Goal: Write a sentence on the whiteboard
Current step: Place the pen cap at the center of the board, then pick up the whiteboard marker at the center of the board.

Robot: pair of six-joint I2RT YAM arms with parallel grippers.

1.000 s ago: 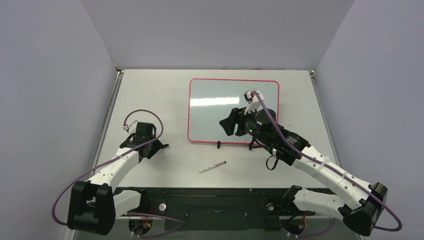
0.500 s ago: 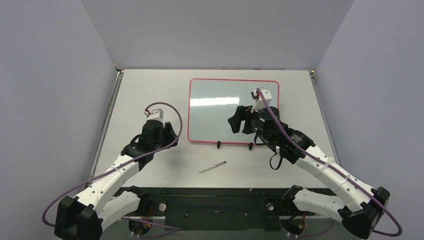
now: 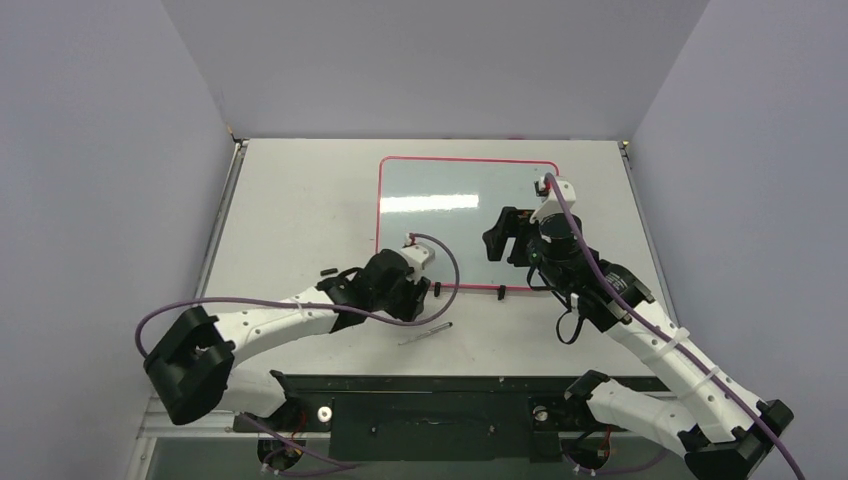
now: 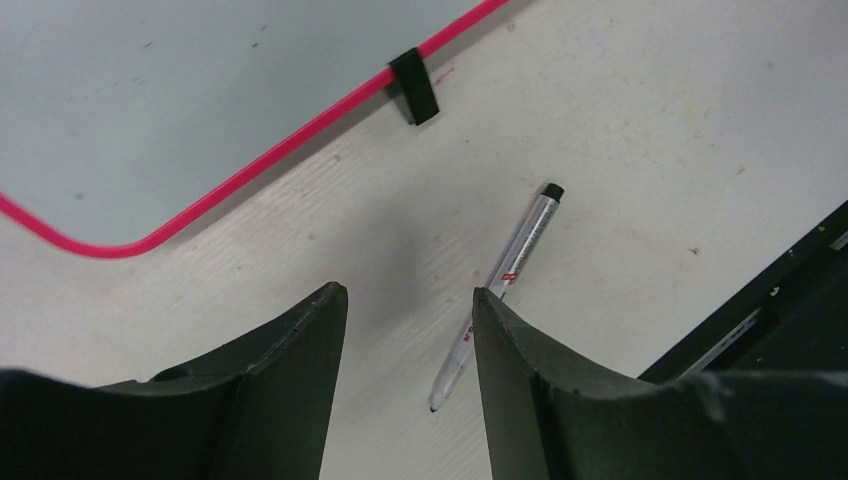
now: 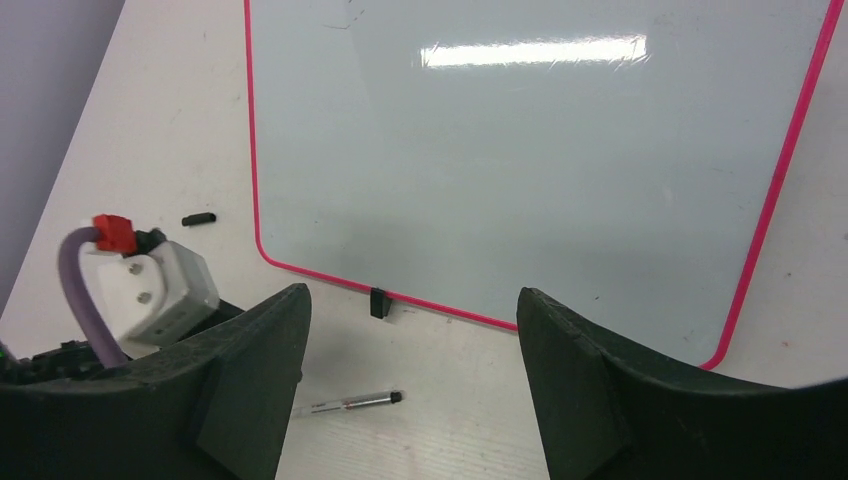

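The marker's clear-ended half [image 3: 419, 336] [image 4: 465, 341] is below and back toward the base, behind one finger. My left gripper needs to lower its open fingers back next so that they are on both sides of it.
The whiteboard [image 3: 445, 225] lies flat at the back middle of the table, white with a thin red rim and no sentence showing on it; it also fills the right wrist view [image 5: 540, 170]. A slim silver marker [image 3: 425, 333] lies on the table in front of the board's near edge. My left gripper [image 3: 408, 298] hovers just left of the marker, open and empty. In the left wrist view the marker [image 4: 505, 278] runs beside and partly behind the right finger of the left gripper [image 4: 408, 295]. My right gripper [image 3: 500, 238] hangs open above the board's right half, nothing between the jaws of the right gripper [image 5: 412, 295].
A small black cap [image 3: 326, 270] lies on the table left of the board, and the cap [image 5: 199, 217] shows in the right wrist view too. Two black tabs [image 3: 437, 290] sit on the board's near rim. The dark base rail [image 3: 430, 395] runs along the table's near edge.
My left arm has swung from the table's left side across to the marker, its jaws opening. The right gripper has drifted right over the board and stayed open.
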